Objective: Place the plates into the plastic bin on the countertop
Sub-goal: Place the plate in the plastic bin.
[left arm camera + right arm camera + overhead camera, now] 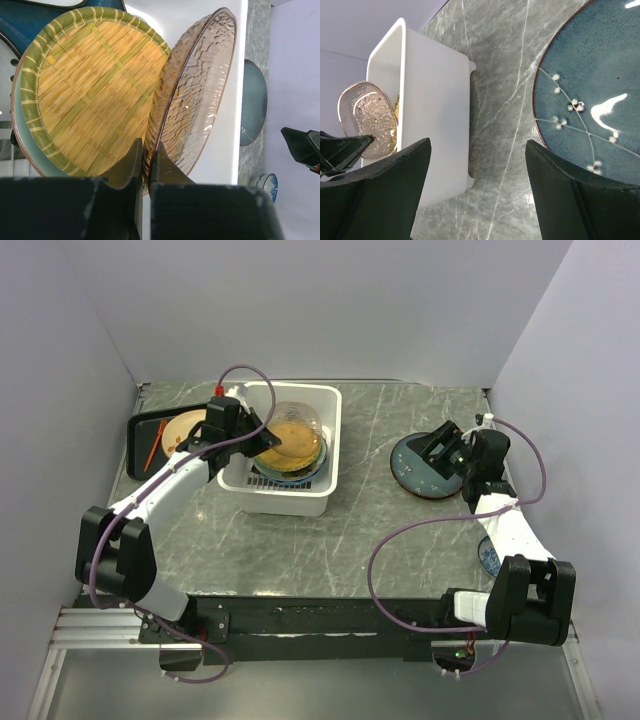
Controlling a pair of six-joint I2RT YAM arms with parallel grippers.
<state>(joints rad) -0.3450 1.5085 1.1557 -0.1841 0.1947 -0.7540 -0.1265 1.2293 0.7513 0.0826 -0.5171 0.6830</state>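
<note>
The robot's left gripper will next move down into the white bin to the yellow woven-look plate (102, 95) and let go of the amber plate's rim, because the amber plate (195, 90) is still above the stack.
My left gripper (148, 145) is shut on the rim of a clear amber glass plate (195, 90), holding it on edge and tilted over the white plastic bin (325, 420). Beneath it in the bin lies a yellow woven-look plate (90, 95) on top of other plates. A large dark teal plate (600, 95) with white blossoms lies on the countertop (505, 100) to the right of the bin. My right gripper (477, 142) hangs open at that plate's left edge, nothing between its fingers. From the top, the left gripper (262, 440) is over the bin's left half and the right gripper (440, 448) over the teal plate (420, 475).
A flat black tray (140, 435) at the back left holds a tan plate (185, 425) and an orange utensil (153, 445). A small blue patterned dish (488, 555) sits by the right arm's forearm. White walls close in the sides and back.
</note>
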